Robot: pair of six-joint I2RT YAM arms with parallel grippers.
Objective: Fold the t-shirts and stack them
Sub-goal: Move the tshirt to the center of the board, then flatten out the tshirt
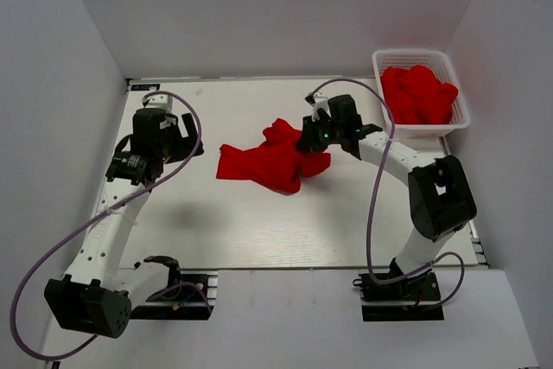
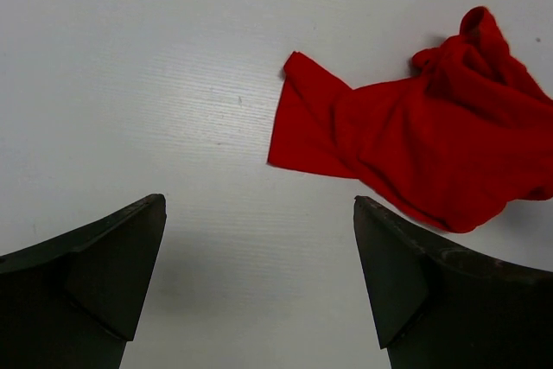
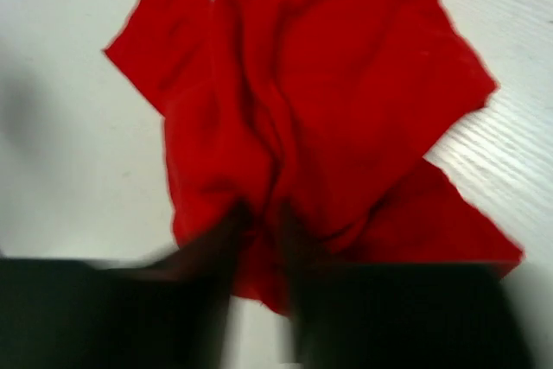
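Next, my left gripper will lower sideways onto the near corner of the shirt's flat end (image 1: 222, 172) (image 2: 282, 149), as that corner lies below it and to its right in the top view.
A crumpled red t-shirt (image 1: 272, 160) lies in the middle of the white table. My right gripper (image 1: 309, 137) is shut on a bunched fold at its right edge; in the right wrist view the blurred fingers pinch the cloth (image 3: 285, 127) and the gripper (image 3: 263, 231) sits at the fold. My left gripper (image 1: 192, 146) is open and empty, hanging above bare table left of the shirt. In the left wrist view the shirt (image 2: 415, 140) lies up and to the right of the open gripper (image 2: 259, 213). More red shirts (image 1: 419, 92) are piled in the basket.
A white lattice basket (image 1: 458, 118) stands at the back right corner of the table. White walls enclose the table on the left, back and right. The arm bases are at the near edge.
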